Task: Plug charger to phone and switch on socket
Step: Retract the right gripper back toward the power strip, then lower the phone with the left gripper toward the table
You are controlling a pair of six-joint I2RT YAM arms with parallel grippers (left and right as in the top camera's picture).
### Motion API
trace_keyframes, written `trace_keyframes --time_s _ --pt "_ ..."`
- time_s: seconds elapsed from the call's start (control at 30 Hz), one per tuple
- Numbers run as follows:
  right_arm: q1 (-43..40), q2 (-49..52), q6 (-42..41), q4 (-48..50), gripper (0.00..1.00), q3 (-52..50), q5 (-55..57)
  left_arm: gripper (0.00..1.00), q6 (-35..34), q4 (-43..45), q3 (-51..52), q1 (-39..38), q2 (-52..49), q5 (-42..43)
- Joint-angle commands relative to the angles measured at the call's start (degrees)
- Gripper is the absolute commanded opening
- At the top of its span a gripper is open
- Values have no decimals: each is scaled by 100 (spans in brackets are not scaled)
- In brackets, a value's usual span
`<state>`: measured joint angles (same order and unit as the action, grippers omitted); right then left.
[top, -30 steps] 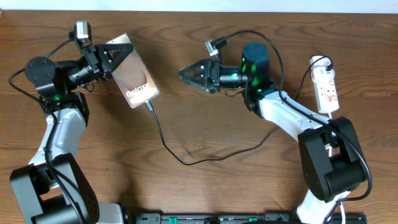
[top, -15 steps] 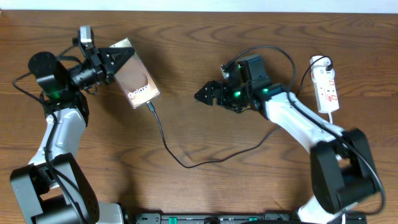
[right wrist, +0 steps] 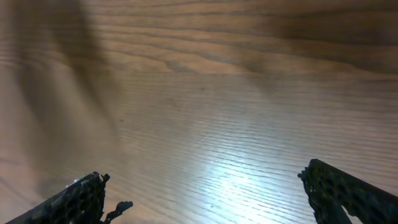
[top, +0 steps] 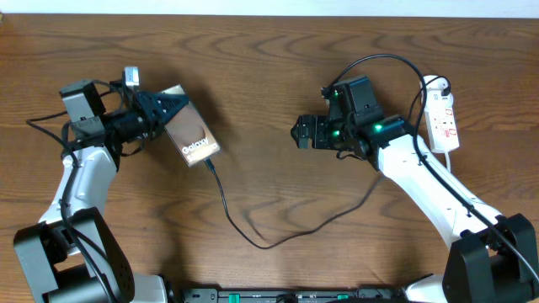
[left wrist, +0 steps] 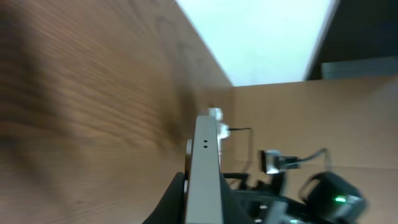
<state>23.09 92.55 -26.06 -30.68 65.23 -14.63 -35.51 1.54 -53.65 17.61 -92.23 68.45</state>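
I will move my left gripper down and to the right in the overhead view and let go of the phone on bare wood, because the cable is already in the raised phone.
The phone is held tilted above the left of the table with white "Galaxy" lettering on its face. My left gripper is shut on its upper end; in the left wrist view the phone's grey edge stands between the fingers. The charger cable has its tip in the phone's lower end and curves across the table toward the right arm. The white socket lies at the far right. My right gripper is open and empty at mid-table, left of the socket; its fingers frame bare wood.
The wooden table spans the view. Black robot cables loop above the right arm. A dark rail runs along the front edge.
My left gripper has swung the phone down and right, tilting it more. My right gripper has pulled back to the right, toward the socket, and turned downward.
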Motion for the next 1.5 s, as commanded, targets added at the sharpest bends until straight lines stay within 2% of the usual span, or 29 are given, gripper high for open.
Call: trace_keyframes --time_s 0.0,0.13,0.37,0.83,1.47 --pt "-17 -50 153 -44 99 33 273 7 1078 -485 -66 4 -50 -476" --pt "-17 -50 153 -44 99 33 273 7 1456 -850 -57 4 -179 -570" --pt "-17 -50 153 -48 99 33 275 7 1475 -1093 133 -142 -396 -1484" --pt "-17 -50 197 -66 99 33 297 8 1534 -1132 190 -802 -1080 -1989" --pt "-7 -50 195 -127 99 33 317 7 1534 -1397 256 -1379 -1086 -2914"
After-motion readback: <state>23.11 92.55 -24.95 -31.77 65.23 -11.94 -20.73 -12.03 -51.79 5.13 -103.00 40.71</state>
